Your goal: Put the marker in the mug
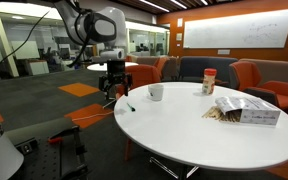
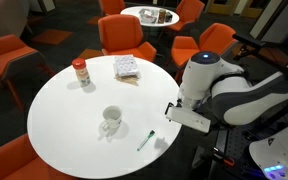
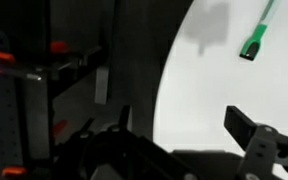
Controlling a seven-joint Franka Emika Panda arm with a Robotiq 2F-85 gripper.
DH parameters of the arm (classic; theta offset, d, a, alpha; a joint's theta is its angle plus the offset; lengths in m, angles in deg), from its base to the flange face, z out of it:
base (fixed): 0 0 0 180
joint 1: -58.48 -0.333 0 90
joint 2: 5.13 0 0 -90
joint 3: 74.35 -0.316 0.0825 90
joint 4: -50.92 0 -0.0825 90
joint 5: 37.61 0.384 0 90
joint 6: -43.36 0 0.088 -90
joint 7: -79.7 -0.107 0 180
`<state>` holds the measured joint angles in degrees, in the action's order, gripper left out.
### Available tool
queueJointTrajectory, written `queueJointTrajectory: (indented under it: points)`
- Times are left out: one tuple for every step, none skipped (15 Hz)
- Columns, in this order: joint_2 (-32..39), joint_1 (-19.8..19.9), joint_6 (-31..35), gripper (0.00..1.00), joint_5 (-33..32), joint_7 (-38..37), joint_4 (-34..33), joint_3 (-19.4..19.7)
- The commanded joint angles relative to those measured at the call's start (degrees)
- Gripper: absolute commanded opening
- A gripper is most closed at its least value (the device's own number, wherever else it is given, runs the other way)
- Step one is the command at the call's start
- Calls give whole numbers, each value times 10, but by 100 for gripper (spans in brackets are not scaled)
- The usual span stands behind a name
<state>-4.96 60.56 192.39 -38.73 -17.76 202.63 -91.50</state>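
The marker's green end (image 2: pixel 151 134) (image 3: pixel 251 47) lies below my gripper, outward and to its right in the wrist view, so next my gripper will shift that way and lower onto it.
The marker (image 2: pixel 145 140), a thin green-and-dark stick, lies on the round white table (image 2: pixel 74 130) near its edge; it also shows in the wrist view (image 3: pixel 256 32) at the top right and in an exterior view (image 1: pixel 127 106). The white mug (image 2: pixel 110 121) stands upright next to it, also seen in an exterior view (image 1: pixel 156 92). My gripper (image 3: pixel 182 125) is open and empty. It hovers over the table's edge, apart from the marker, and shows in both exterior views (image 1: pixel 114 88) (image 2: pixel 176 113).
A jar with a reddish-orange top (image 2: pixel 80 72) (image 1: pixel 209 82) and a printed packet (image 2: pixel 127 67) (image 1: pixel 246 110) sit on the far part of the table. Orange chairs (image 2: pixel 124 35) ring the table. A black stand with red clamps (image 3: pixel 24 75) is beside the table edge.
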Motion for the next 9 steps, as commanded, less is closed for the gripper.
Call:
queueJointTrajectory:
  points:
    - [85, -54, 61, 100, 15, -38, -49, 44]
    - [106, -73, 75, 100, -12, -66, -64, 61]
    - [127, -94, 88, 100, -26, -85, -78, 80]
    - [148, -115, 95, 99, -36, -101, -95, 100]
    - [171, -133, 100, 97, -38, -111, -112, 118]
    - [191, -152, 99, 96, -39, -121, -129, 135]
    - [210, -167, 98, 93, -35, -123, -146, 148]
    - [227, -182, 95, 93, -33, -127, -162, 162]
    - [244, -191, 95, 89, -24, -121, -177, 169]
